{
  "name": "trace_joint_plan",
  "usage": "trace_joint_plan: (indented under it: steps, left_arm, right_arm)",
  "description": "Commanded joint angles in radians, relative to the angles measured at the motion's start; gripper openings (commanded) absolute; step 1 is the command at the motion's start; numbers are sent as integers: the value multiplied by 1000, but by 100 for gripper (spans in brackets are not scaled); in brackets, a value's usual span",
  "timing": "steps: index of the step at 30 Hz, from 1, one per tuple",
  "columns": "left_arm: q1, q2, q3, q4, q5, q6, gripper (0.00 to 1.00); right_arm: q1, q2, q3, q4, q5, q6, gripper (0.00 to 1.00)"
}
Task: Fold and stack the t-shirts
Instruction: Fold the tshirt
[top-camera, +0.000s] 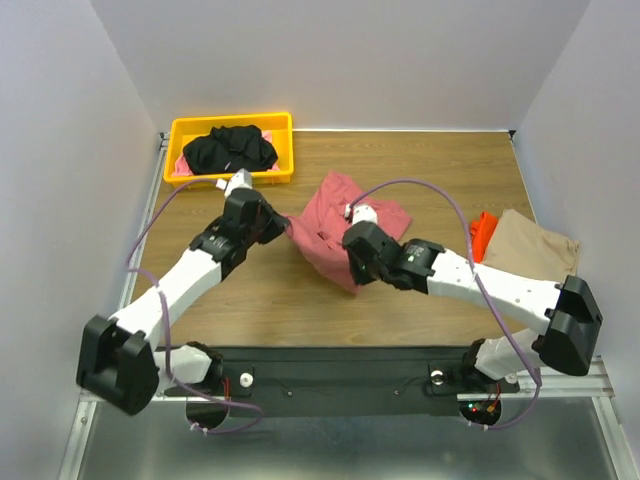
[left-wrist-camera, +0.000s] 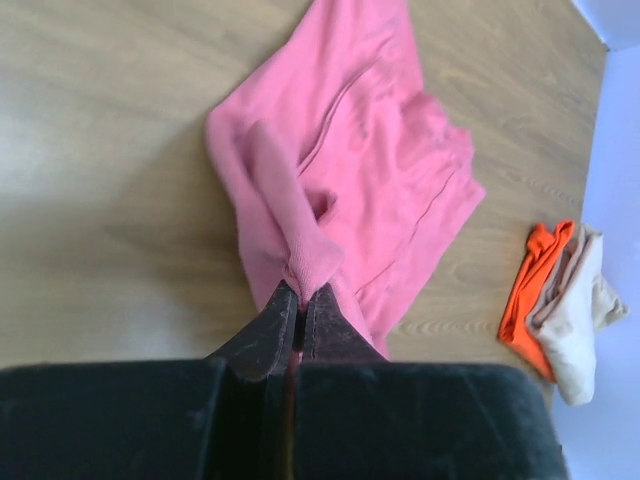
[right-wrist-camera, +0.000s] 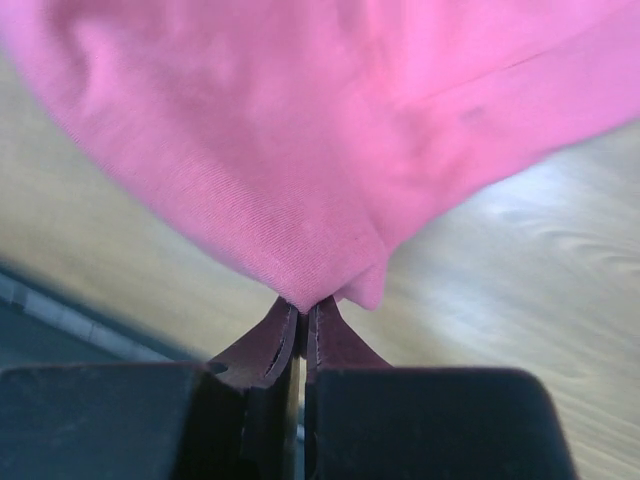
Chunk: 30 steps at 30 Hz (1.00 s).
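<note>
The held edge of the dusty-red t-shirt goes outward with my left gripper to the t-shirt's far end (top-camera: 338, 180) (left-wrist-camera: 362, 14) next, for release. That end lies beyond the gripper, to its right in the top view.
The large dusty-red t-shirt (top-camera: 330, 222) lies crumpled at the middle of the wooden table (top-camera: 260, 290); it looks pink in the left wrist view (left-wrist-camera: 370, 170) and the right wrist view (right-wrist-camera: 330, 130). My left gripper (top-camera: 284, 227) is shut on its left edge (left-wrist-camera: 300, 290). My right gripper (top-camera: 352, 280) is shut on its near corner (right-wrist-camera: 303, 303), lifted off the table. The black t-shirt (top-camera: 230, 150) lies bunched in the yellow bin (top-camera: 283, 122). The tan t-shirt (top-camera: 535, 250) lies folded at the right edge, also in the left wrist view (left-wrist-camera: 580, 320).
An orange cloth (top-camera: 483, 232) lies under the tan shirt's left side, also in the left wrist view (left-wrist-camera: 535, 285). The yellow bin stands at the far left. White walls enclose the table on three sides. A black rail (top-camera: 340, 370) runs along the near edge.
</note>
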Motion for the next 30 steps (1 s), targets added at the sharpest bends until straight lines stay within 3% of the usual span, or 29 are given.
trace_joint_plan:
  steps: [1, 14, 18, 23, 24, 25, 26, 27, 28, 29, 30]
  left_arm:
    - [-6, 108, 140, 131, -16, 33, 0]
    - [-12, 669, 693, 165, 23, 131, 0]
    - [-12, 832, 860, 167, 29, 151, 0]
    - [-12, 1058, 1109, 136, 66, 177, 0]
    - [-12, 1085, 1141, 129, 69, 180, 5]
    - [-12, 1108, 1170, 122, 69, 182, 15]
    - [-12, 1131, 1228, 112, 72, 183, 29]
    - [-12, 1157, 1255, 77, 84, 188, 61]
    - [-14, 1162, 1272, 75, 85, 192, 86]
    - [-14, 1157, 1270, 78, 87, 194, 94]
    - [-14, 1140, 1266, 82, 92, 199, 97]
  right_arm:
    - [-108, -13, 82, -24, 138, 6, 0]
    - [-520, 228, 248, 12, 83, -103, 1]
    - [-635, 323, 285, 74, -58, -138, 0]
    - [-730, 474, 372, 97, -92, -167, 1]
    - [-739, 497, 386, 98, -97, -166, 5]
    - [-745, 515, 404, 100, -97, -166, 15]
    - [-751, 550, 433, 101, -92, -166, 60]
    - [-756, 563, 449, 100, -66, -163, 82]
    - [-757, 570, 459, 100, -60, -154, 100]
    - [-759, 570, 466, 100, -57, -148, 100]
    - [-759, 561, 472, 98, -63, -144, 100]
